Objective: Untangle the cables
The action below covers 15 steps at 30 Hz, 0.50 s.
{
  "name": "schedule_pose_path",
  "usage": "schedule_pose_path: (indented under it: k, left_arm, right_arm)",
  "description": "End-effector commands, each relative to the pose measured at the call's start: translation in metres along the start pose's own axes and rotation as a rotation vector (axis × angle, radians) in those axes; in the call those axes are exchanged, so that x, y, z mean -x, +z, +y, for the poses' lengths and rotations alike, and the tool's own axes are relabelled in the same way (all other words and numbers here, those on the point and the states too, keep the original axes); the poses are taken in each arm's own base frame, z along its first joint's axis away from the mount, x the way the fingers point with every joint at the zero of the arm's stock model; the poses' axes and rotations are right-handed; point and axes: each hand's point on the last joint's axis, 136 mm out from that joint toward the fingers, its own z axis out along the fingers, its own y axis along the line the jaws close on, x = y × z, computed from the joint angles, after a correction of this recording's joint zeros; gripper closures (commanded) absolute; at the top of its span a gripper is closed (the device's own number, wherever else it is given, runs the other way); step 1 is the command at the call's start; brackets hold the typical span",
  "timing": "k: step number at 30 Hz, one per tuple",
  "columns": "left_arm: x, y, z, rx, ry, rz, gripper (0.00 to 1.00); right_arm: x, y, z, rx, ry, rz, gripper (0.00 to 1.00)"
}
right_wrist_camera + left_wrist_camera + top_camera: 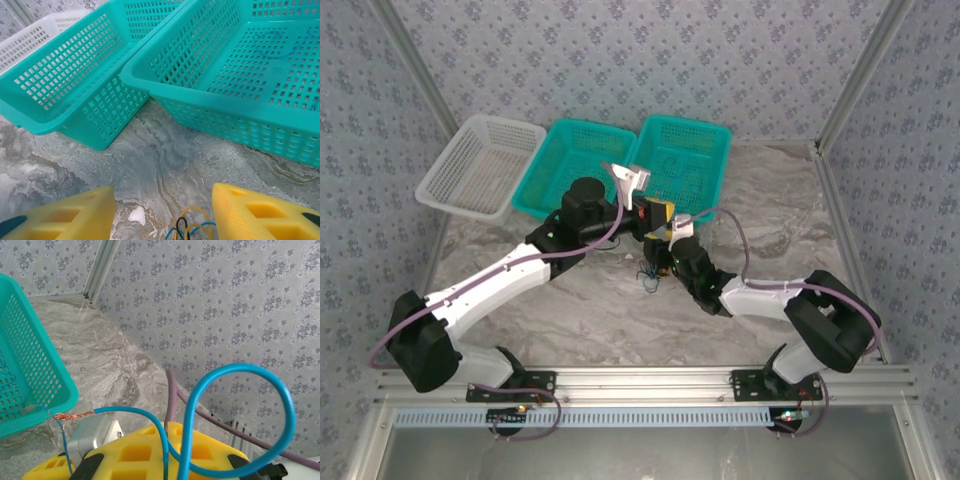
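The teal basket already holds blue wire, so my left gripper will next turn the blue cable and go outward over the teal basket's bottom.
The cables (650, 277) form a small knot of blue, black and orange-yellow wire on the marble table, at the centre between the two arms. My left gripper (165, 465) is shut on a blue cable (235, 371) that loops up in front of its camera. This cable's bare copper end (70, 415) points toward a teal basket. In the top view the left gripper (658, 215) hangs just above and behind the knot. My right gripper (162, 195) is open, its yellow fingers (75, 215) set wide on either side of the cable loops (192, 227) on the table.
Three baskets stand at the back: white (460, 205), teal in the middle (535, 212) and teal on the right (720, 130), close ahead of both grippers. A thin blue wire (270, 47) lies in the right teal basket. A mauve arm cord (172, 395) crosses behind the left fingers.
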Motion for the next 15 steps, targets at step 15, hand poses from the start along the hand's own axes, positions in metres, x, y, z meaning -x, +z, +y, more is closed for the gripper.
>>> schedule_pose_path:
  k: [15]
  left_arm:
    - [0.025, -0.002, 0.021, 0.168, 0.104, -0.067, 1.00]
  right_arm:
    - [-0.021, -0.002, -0.020, -0.114, 0.025, 0.087, 0.11]
